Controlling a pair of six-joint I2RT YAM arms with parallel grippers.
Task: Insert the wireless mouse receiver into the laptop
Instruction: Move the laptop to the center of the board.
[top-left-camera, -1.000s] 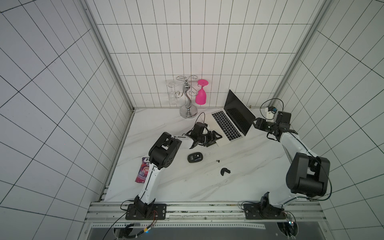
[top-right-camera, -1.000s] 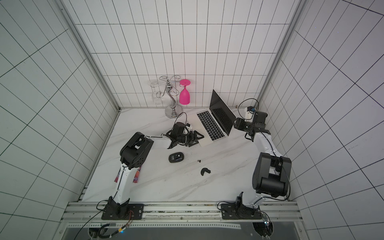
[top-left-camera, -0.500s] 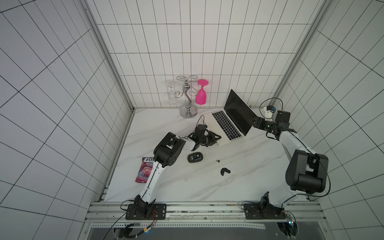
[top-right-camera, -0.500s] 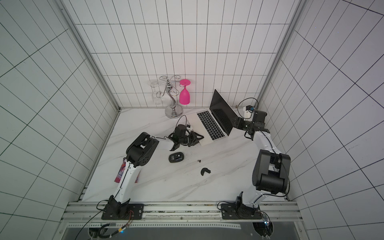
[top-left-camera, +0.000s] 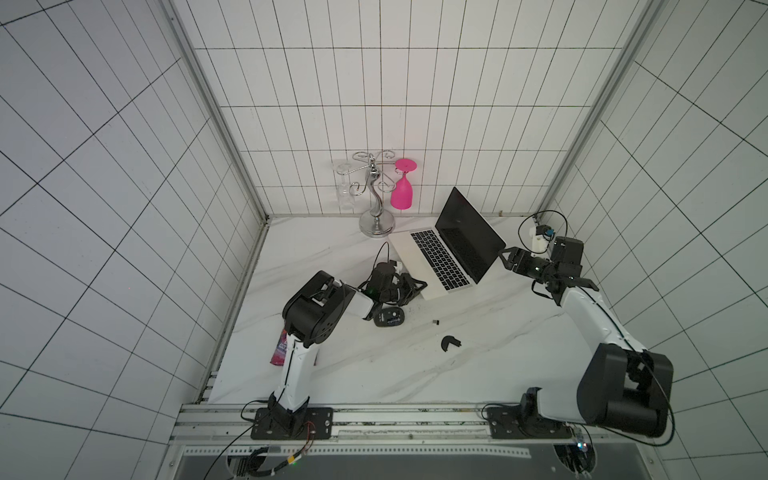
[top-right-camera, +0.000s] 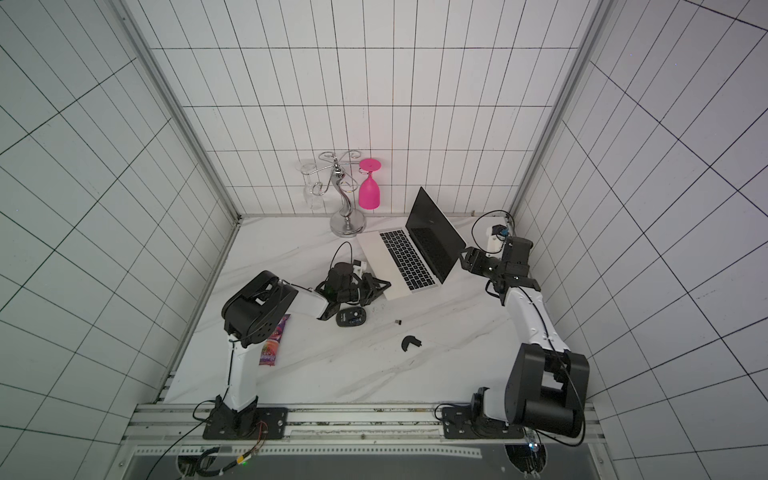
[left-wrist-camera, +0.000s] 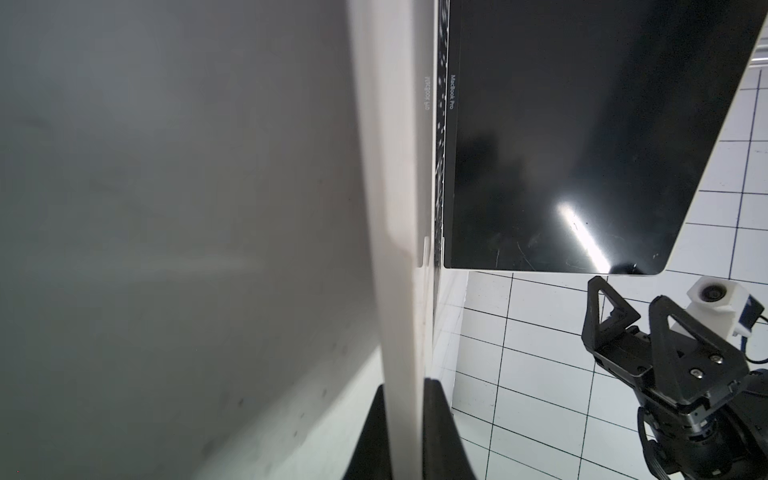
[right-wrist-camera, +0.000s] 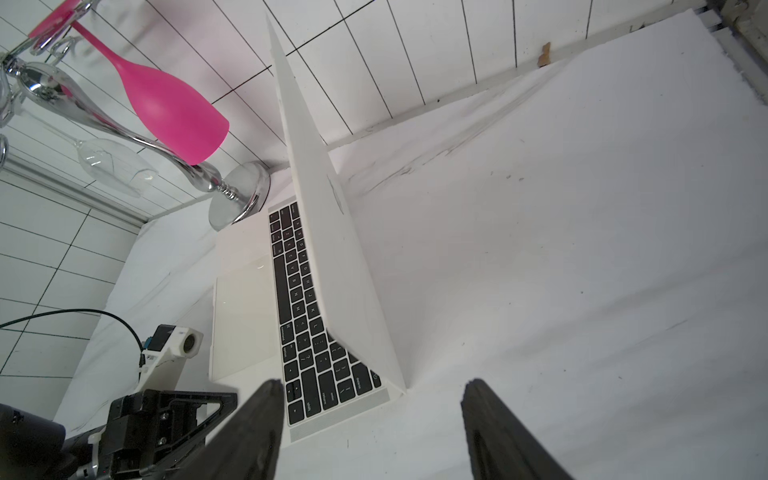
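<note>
The screen crowds my right gripper. Next, my left gripper should pull the laptop's front edge it holds toward bare tabletop between rack and snack packet (top-left-camera: 350, 269), then release it.
The laptop (top-left-camera: 441, 259) (top-right-camera: 409, 259) stands open at the back of the marble table, its dark screen facing left. My left gripper (top-left-camera: 412, 289) (left-wrist-camera: 405, 384) is shut on the laptop's front edge (left-wrist-camera: 399, 291), one jaw on each face of the thin white base. My right gripper (top-left-camera: 509, 261) (right-wrist-camera: 372, 386) is open beside the laptop's right rear corner (right-wrist-camera: 399, 386) and holds nothing. The wireless mouse receiver (top-left-camera: 435, 322) (top-right-camera: 398, 322) lies loose on the table, in front of the laptop and apart from both grippers.
A black mouse (top-left-camera: 388, 318) lies just in front of my left wrist. A black crescent cover (top-left-camera: 450, 343) sits near the receiver. A chrome glass rack (top-left-camera: 376, 208) with a pink glass (top-left-camera: 402, 195) stands behind the laptop. A snack packet (top-right-camera: 272, 340) lies by the left arm.
My left gripper has shut on the laptop's front edge and that arm's elbow has swung left. My right gripper has opened wider and drawn back a little from the screen.
</note>
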